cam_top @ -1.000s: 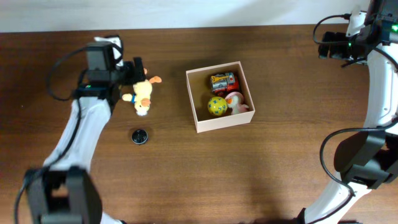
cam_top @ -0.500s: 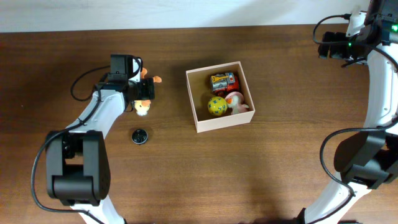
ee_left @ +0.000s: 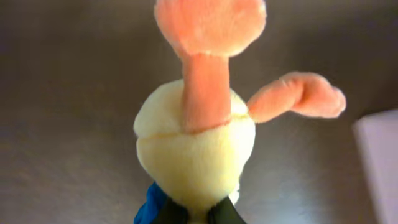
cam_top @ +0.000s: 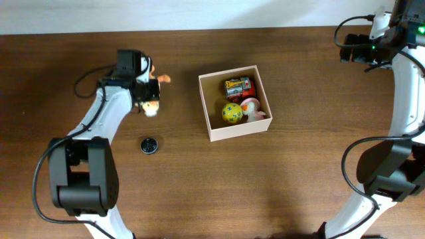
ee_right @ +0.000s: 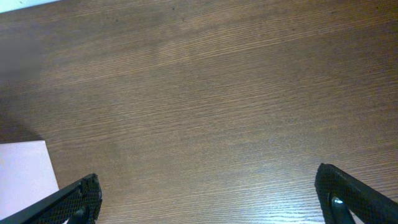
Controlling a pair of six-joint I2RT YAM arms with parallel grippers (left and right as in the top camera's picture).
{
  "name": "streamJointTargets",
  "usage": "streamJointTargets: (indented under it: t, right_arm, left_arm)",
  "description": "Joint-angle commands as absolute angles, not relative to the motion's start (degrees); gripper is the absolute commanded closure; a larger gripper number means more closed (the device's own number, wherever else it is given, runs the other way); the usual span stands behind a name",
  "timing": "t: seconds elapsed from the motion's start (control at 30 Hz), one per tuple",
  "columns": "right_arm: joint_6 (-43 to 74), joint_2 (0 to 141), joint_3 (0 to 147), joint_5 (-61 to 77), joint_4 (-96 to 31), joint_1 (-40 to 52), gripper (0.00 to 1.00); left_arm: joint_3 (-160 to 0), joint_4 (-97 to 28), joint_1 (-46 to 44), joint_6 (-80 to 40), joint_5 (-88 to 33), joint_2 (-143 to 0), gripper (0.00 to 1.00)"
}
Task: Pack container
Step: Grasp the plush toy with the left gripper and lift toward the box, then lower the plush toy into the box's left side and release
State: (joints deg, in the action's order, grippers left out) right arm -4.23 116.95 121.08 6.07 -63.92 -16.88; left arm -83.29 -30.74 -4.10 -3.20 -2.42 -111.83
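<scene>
The left gripper carries the plush toy to the right in the overhead view next, across the container's rim, and releases it in the container's empty side.
A yellow plush toy with orange feet hangs in my left gripper, which is shut on it, left of the container. In the left wrist view the plush toy fills the middle, its orange feet pointing away, and my left gripper pinches its lower end between two dark fingers. The container, white outside and tan inside, holds a red toy car, a yellow ball and a pink-and-white toy. My right gripper stands open over bare wood at the far right.
A small black round object lies on the brown table in front of the left gripper. A pale edge shows at the right of the left wrist view, and a white corner at the lower left of the right wrist view.
My left gripper moved right over the plush toy and shut on it. The toy has shifted slightly toward the far side. The right arm has not moved.
</scene>
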Motion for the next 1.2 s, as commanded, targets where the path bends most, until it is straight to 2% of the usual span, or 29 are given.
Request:
streamJointTargets:
  t: [0.0,0.2,0.43,0.7,1.17]
  right_arm:
    - [-3.6,115.6,121.7,5.7,-63.9,-16.9,0.01]
    - [-3.6,115.6,121.7,5.8,-63.9,-16.9,0.01]
    - [-3.6,115.6,121.7,5.8,-63.9,-16.9,0.01]
    - [-3.6,115.6,121.7,5.7,-63.9,-16.9,0.01]
    - [-3.6,115.6,121.7,5.8,-63.9,-16.9,0.01]
  left_arm:
    - [-93.0,-34.0,-6.2,-3.8,-3.3,-105.8,0.98]
    - [-105.2,-43.8,-12.8,-17.3,-3.8,-102.6,0.98]
    - [-105.8,-50.2,-20.2,-27.3,-8.9,-104.3,0.98]
    - [-105.8,-54.0,-27.2,-27.4,-8.8,-112.4,0.98]
    - [-105.8,-53.7,-27.5,-27.4,-4.7,-122.9,0.98]
